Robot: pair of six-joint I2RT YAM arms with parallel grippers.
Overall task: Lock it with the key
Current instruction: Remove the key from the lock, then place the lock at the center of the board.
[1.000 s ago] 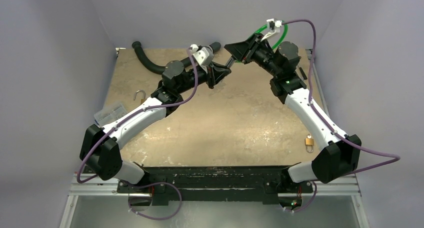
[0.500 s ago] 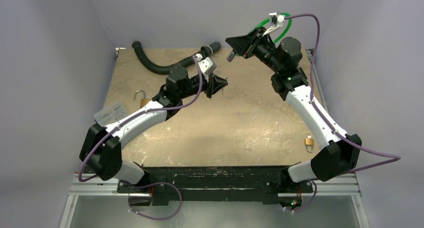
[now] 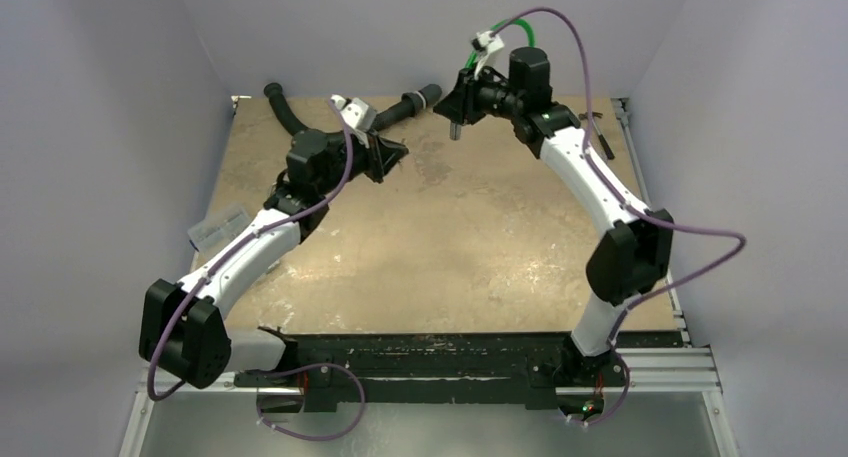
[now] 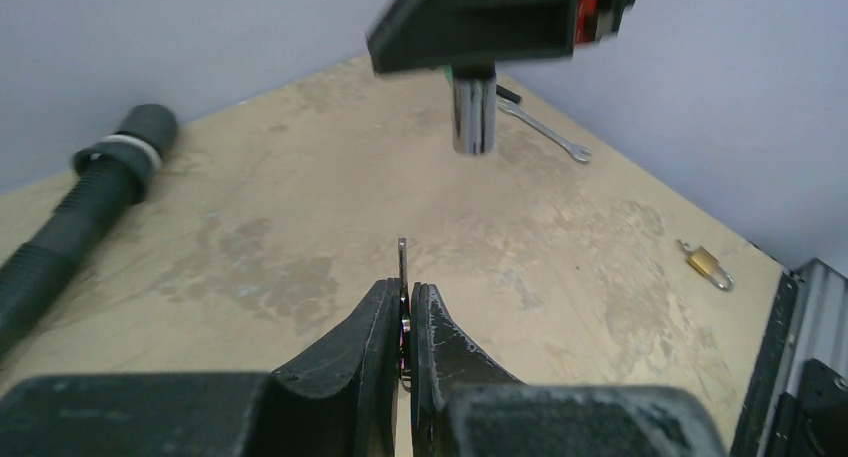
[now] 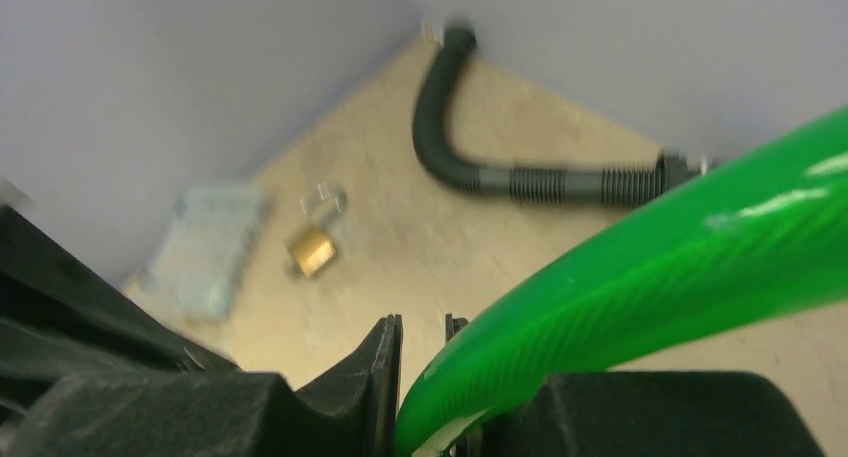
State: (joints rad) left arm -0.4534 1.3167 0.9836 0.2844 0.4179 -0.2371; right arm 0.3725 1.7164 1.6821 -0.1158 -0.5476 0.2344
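The silver cylinder is still hanging in the air. My right gripper should go lower and tilt its fingers toward the bare table below.
My left gripper is shut on the key, a thin silver blade that sticks out past the fingertips and is held above the table. My right gripper hangs in front of it, shut on a silver cylinder that points down. The green cable crosses its jaws. One brass padlock with an open shackle lies at the left of the table. Another brass padlock lies at the right. Both are hidden in the top view.
A black corrugated hose lies along the back edge. A clear plastic bag sits at the left edge. A small wrench lies at the back right. Walls close in on three sides.
My left gripper has moved left and back with the key. My right arm has come down and swung its gripper left with the silver cylinder, now covering the right padlock in the top view.
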